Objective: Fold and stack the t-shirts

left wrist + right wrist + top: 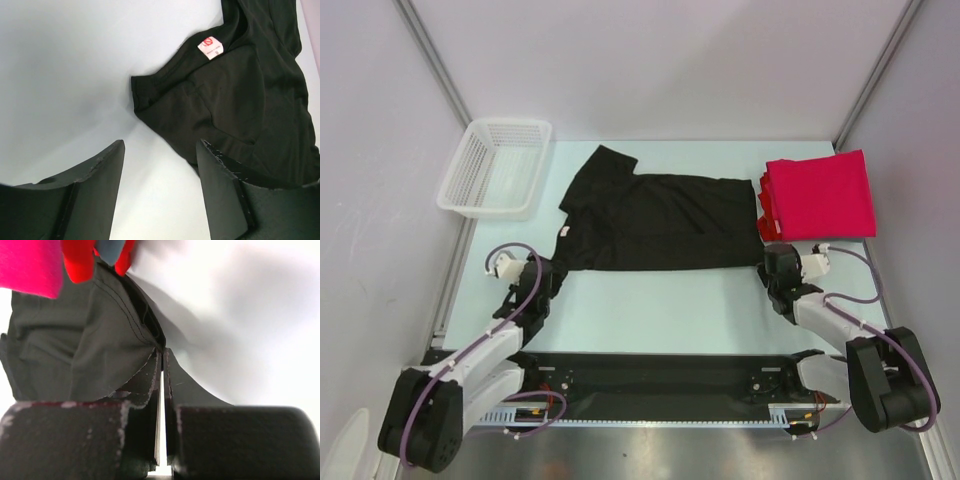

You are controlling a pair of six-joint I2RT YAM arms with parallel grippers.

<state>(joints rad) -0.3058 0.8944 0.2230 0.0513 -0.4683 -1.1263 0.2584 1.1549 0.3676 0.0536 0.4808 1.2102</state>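
My left gripper lowers slightly and shifts toward the black shirt [240, 100] next, onto its near corner by the label [211, 47].
The black t-shirt [655, 220] lies spread flat across the middle of the table, collar to the left. A folded stack of red t-shirts [820, 192] sits at the back right, touching the black shirt's right end. My left gripper [553, 277] is open and empty just off the shirt's near left corner; in the left wrist view [161, 145] bare table lies between its jaws, with the black shirt [240, 100] and its white neck label [211, 47] just ahead. My right gripper [772, 260] is shut on the black shirt's near right edge [75, 350], its tips [161, 352] pinching cloth below the red shirts [30, 265].
A white mesh basket [495, 165] stands at the back left corner of the pale table [650, 310]. Grey walls close in the left, back and right sides. The arm bases and a black rail run along the near edge.
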